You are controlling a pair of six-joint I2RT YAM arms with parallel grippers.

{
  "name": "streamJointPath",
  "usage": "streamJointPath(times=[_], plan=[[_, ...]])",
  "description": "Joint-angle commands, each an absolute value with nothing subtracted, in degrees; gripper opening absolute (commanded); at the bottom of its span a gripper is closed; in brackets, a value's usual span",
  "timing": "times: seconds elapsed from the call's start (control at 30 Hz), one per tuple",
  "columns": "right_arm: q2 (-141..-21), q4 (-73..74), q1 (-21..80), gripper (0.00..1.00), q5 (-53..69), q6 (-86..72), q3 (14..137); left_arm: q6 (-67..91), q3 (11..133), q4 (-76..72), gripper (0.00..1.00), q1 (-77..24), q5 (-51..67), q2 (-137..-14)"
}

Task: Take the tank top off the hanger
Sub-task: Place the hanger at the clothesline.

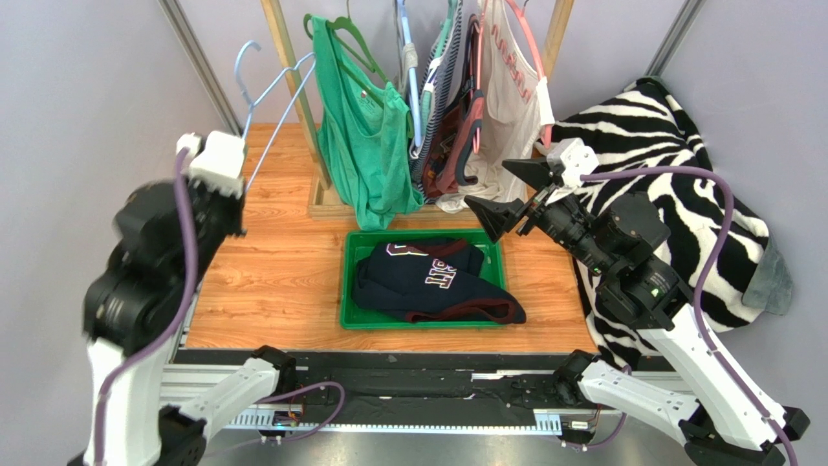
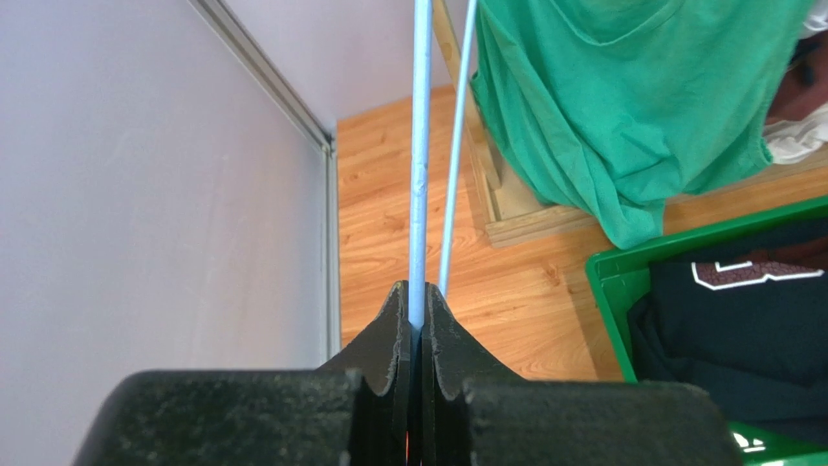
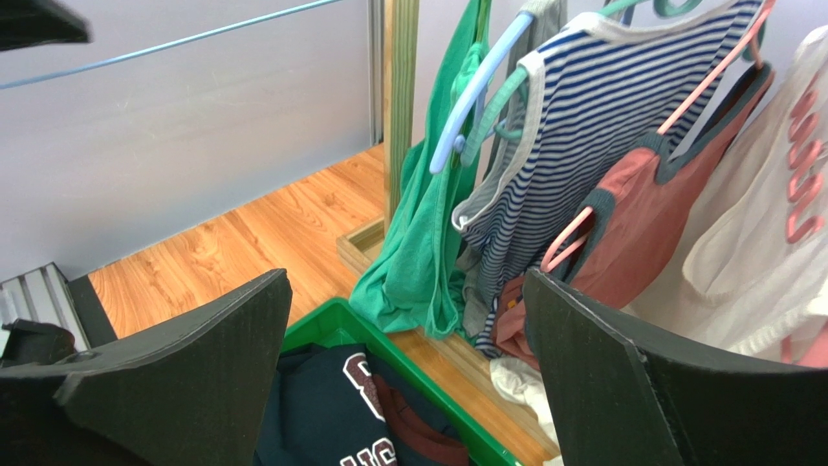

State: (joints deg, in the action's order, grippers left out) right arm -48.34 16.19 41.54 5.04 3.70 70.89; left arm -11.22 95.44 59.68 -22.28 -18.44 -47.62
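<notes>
My left gripper holds the light-blue hanger, which is bare, so next it should carry the hanger outward to the rack's post [image 1: 283,39] [image 2: 450,44] beside the green tank top and let go of it.
A navy tank top [image 1: 428,282] with maroon trim lies crumpled in the green bin [image 1: 347,282] at the middle of the table. It also shows in the right wrist view [image 3: 321,408] and the left wrist view [image 2: 748,320]. A bare light-blue hanger [image 1: 262,87] sticks up at the left, off the rack. My left gripper [image 2: 420,301] is shut on the hanger's thin bar [image 2: 421,146]. My right gripper [image 1: 491,189] hangs open over the bin's far right corner, and nothing is between its fingers [image 3: 194,349].
A wooden rack [image 1: 292,78] at the back carries a green tank top [image 1: 364,146], a striped one [image 3: 583,126], a maroon one [image 3: 651,214] and a white one [image 1: 510,107]. A zebra-print cloth [image 1: 680,175] is heaped at the right. Grey walls close both sides.
</notes>
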Motion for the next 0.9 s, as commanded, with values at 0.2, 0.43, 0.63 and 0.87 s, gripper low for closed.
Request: streamJointPath(times=[0.2, 0.43, 0.63, 0.87], plan=[[-48.4, 17.0, 41.5, 0.95, 7.6, 2.0, 71.1, -5.5, 113.3, 55.9, 0.0, -19.6, -24.3, -70.6], [-47.9, 19.6, 41.5, 0.95, 6.9, 3.5, 71.1, -4.9, 113.2, 52.2, 0.0, -19.0, -24.9, -73.7], [-48.4, 19.5, 41.5, 0.95, 6.7, 4.0, 71.3, -5.3, 110.1, 48.9, 0.0, -18.9, -26.1, -74.7], [-48.0, 19.3, 41.5, 0.95, 6.7, 3.7, 71.0, -5.0, 118.5, 46.8, 0.0, -18.5, -25.3, -84.0]])
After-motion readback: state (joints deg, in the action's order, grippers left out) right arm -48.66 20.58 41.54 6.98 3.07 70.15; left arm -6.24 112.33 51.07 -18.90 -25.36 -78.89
